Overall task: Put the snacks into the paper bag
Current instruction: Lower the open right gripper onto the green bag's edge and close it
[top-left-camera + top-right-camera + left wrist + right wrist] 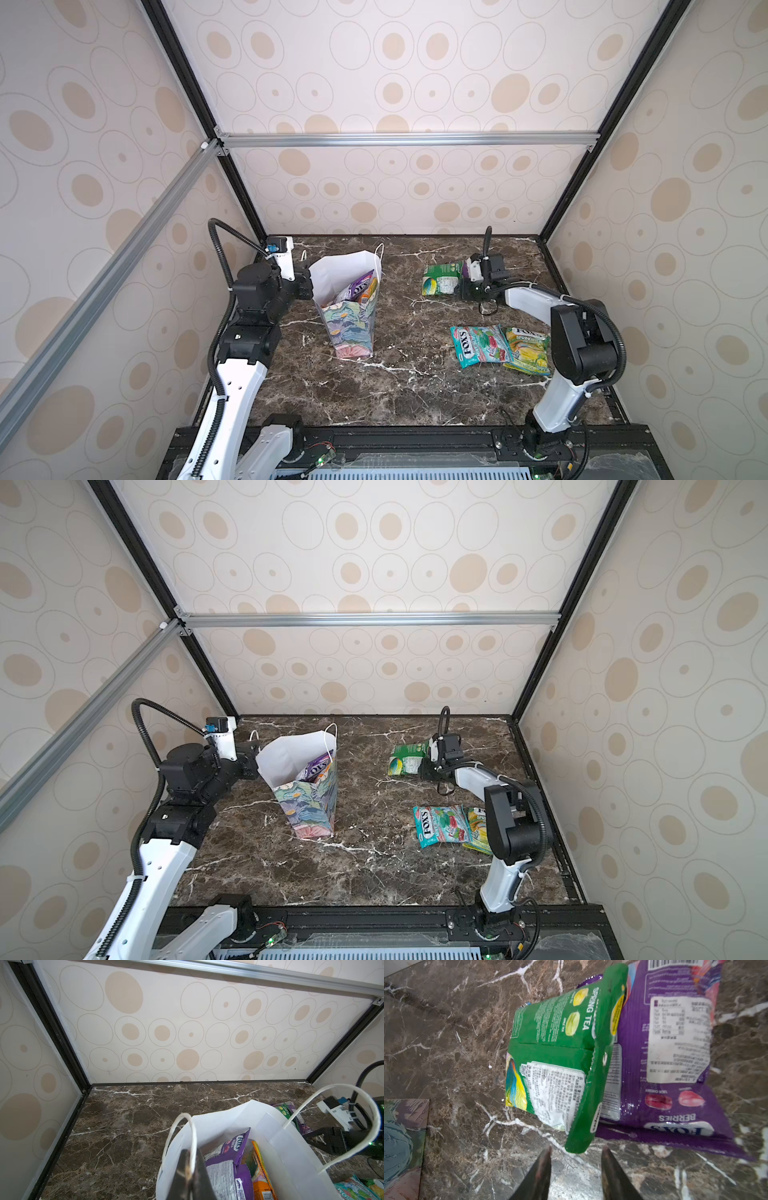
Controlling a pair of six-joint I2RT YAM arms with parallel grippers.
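The green packet's near corner [579, 1142] lies below and outward of my right gripper's open fingers and juts toward them. I will lower them outward around that corner.
The paper bag [351, 328] [309, 808] stands open at the left of the marble table, white inside, floral outside. A purple snack [226, 1169] and an orange one [262, 1180] stick up in it. My left gripper [190, 1169] [308, 283] is shut on the bag's near cord handle [194, 1138]. A green snack [556, 1059] [441, 279] leans on a purple snack [672, 1053] at the back right. My right gripper [576, 1152] [462, 287] is open, and the green packet's corner lies just ahead of its tips, ungripped.
A teal snack [480, 345] [440, 825] and a yellow-green snack [528, 351] lie side by side at the front right, beside the right arm's elbow [582, 340]. The bag's far handle [356, 1105] loops up. Patterned walls close in the table on three sides.
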